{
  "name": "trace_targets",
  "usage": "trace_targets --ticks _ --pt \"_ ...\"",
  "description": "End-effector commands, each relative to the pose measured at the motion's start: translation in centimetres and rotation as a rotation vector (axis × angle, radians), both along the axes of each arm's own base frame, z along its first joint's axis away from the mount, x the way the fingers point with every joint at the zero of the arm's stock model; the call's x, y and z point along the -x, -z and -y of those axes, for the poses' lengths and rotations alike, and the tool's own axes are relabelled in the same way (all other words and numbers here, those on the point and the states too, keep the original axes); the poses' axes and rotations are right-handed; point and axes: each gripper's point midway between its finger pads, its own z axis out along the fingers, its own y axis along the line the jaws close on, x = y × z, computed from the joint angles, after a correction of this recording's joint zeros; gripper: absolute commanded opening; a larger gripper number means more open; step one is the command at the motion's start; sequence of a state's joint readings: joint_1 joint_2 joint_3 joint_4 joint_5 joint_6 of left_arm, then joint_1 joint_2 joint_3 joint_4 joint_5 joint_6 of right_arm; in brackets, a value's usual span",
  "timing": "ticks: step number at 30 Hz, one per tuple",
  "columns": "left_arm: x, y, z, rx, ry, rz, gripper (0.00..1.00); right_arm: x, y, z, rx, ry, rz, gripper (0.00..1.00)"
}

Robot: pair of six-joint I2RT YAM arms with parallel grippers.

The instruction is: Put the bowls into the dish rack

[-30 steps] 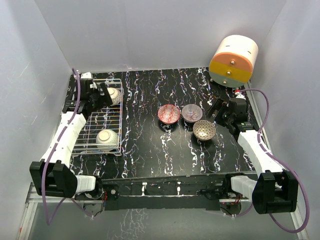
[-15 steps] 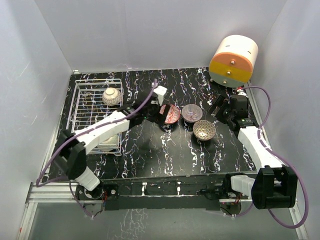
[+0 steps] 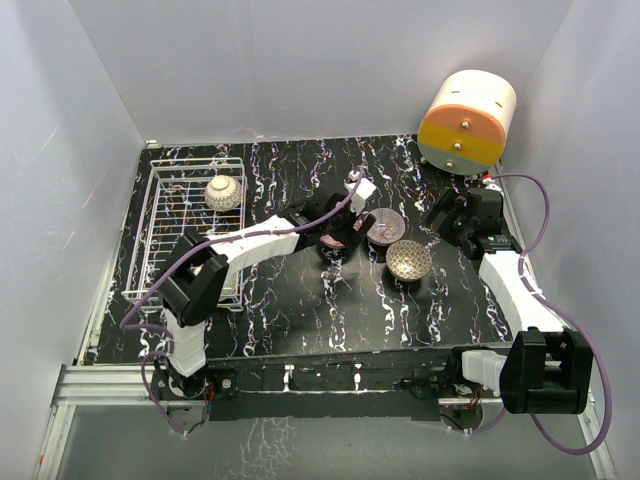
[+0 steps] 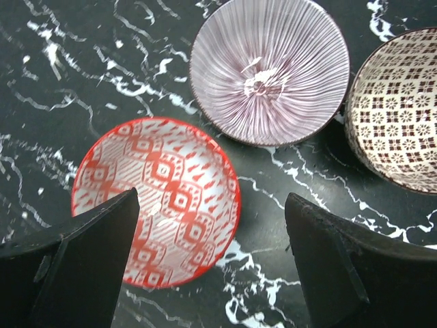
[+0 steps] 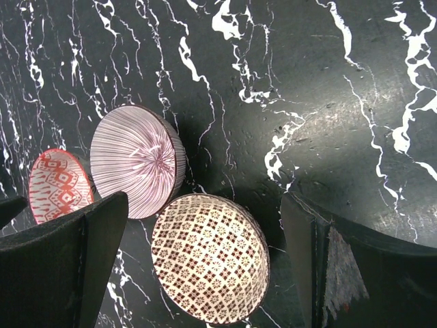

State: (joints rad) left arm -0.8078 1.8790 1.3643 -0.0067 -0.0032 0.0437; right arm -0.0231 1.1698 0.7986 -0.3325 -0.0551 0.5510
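Note:
Next I will lower my left gripper over the red bowl's rim (image 4: 237, 210) on the purple-grey bowl's side, because its open fingers already stand on either side of that rim.
The red bowl (image 4: 157, 201) stands on the black marbled table, with the purple-grey bowl (image 4: 270, 68) and the brown-gold bowl (image 4: 399, 109) beside it. My left gripper (image 4: 212, 256) is open and hovers over the red bowl's near right rim. In the top view it (image 3: 345, 228) covers most of the red bowl (image 3: 331, 240). My right gripper (image 5: 205, 263) is open and empty, facing the brown-gold bowl (image 5: 208, 266) from the right. The white wire dish rack (image 3: 160, 205) at the left holds a whitish bowl (image 3: 223, 192). My left arm hides the rack's near end.
A large cream-orange-yellow cylinder (image 3: 467, 120) stands at the back right corner, just behind my right gripper (image 3: 448, 215). White walls close in the table on three sides. My left arm stretches from the rack across the table's middle.
My left arm has swung right, from over the dish rack to above the red bowl. It now covers the near bowl in the rack. My right gripper has shifted slightly away.

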Motion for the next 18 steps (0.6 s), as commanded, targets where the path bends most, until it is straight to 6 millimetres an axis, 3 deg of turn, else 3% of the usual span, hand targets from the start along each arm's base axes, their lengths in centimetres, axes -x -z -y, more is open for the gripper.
trace_targets --ticks 1,7,18 --pt "-0.4 -0.6 2.5 0.039 0.101 0.047 0.85 -1.6 -2.6 0.9 0.021 0.021 0.088 0.98" --pt "-0.8 2.8 2.3 -0.024 0.098 0.024 0.84 -1.7 -2.5 1.0 0.02 0.021 0.085 0.99" --pt "-2.0 5.8 1.3 -0.106 0.052 0.051 0.81 -1.7 -2.3 1.1 0.018 0.028 0.079 0.98"
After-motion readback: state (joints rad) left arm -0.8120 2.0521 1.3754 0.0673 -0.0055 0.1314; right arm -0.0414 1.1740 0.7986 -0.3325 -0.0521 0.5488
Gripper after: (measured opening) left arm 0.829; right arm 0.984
